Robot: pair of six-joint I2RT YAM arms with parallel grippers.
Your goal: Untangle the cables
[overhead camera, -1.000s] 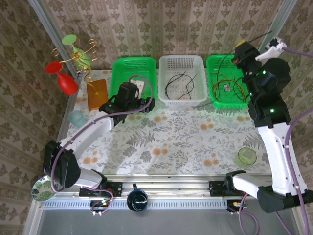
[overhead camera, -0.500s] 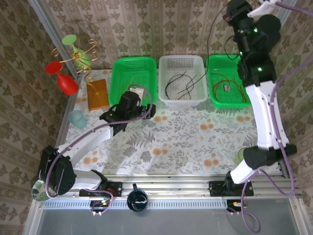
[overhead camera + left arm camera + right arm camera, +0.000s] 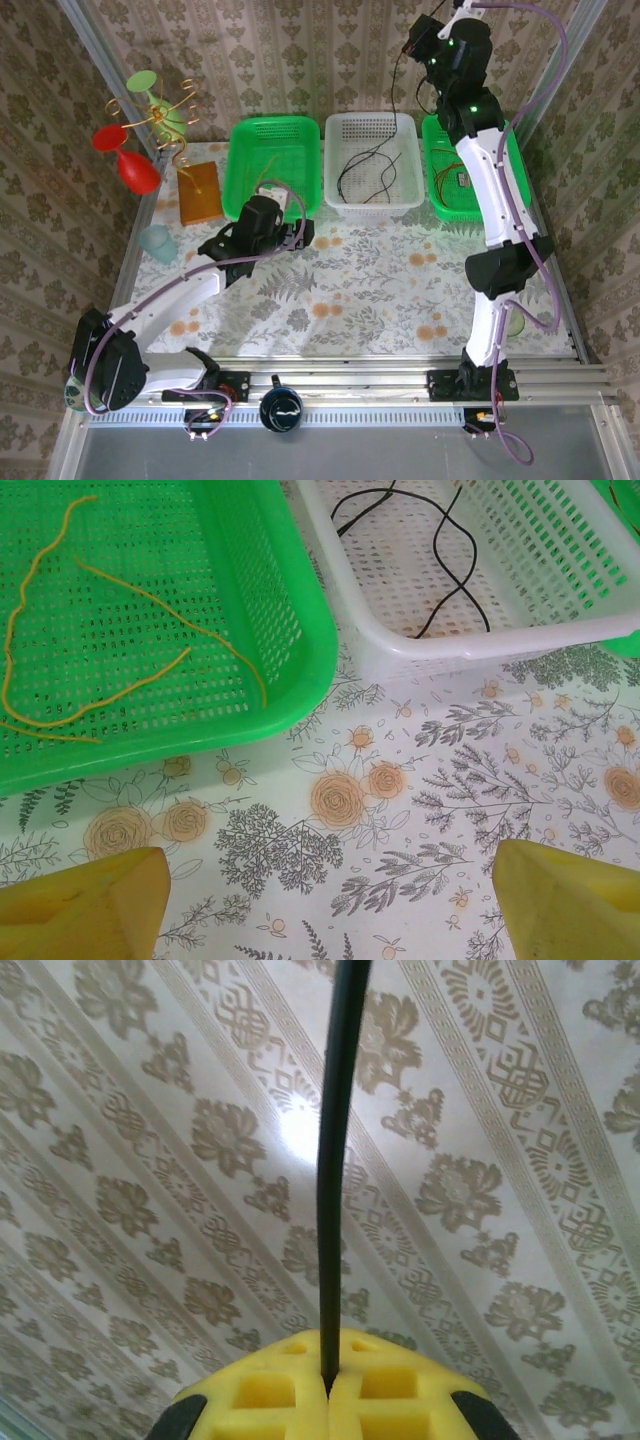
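My right gripper will next lower over the white basket's bottom below it and release the cable there, where more black cables lie.
My right gripper (image 3: 420, 35) is raised high by the back wall, shut on a black cable (image 3: 396, 85). That cable hangs down toward the white basket (image 3: 330, 135). In the right wrist view the black cable (image 3: 338, 1160) runs straight up from between the pressed yellow fingers of the gripper (image 3: 328, 1385). More black cables (image 3: 365, 170) lie in the white basket. Red-orange cables (image 3: 455, 175) lie in the right green basket (image 3: 432, 205). A yellow-olive cable (image 3: 130, 670) lies in the left green basket (image 3: 310, 630). My left gripper (image 3: 260, 232) (image 3: 330, 900) hovers open and holds nothing, above the flowered tablecloth just before the baskets.
A wire stand with red and green glasses (image 3: 140, 130) stands at the back left. An orange block (image 3: 198, 192) and a pale cup (image 3: 157, 242) sit near it. A green cup (image 3: 515, 320) is at the right edge, and a dark mug (image 3: 281, 408) sits on the near rail.
The right arm has swung left from over the right green basket toward the back wall, carrying the black cable along. The left gripper has drawn back slightly from the baskets.
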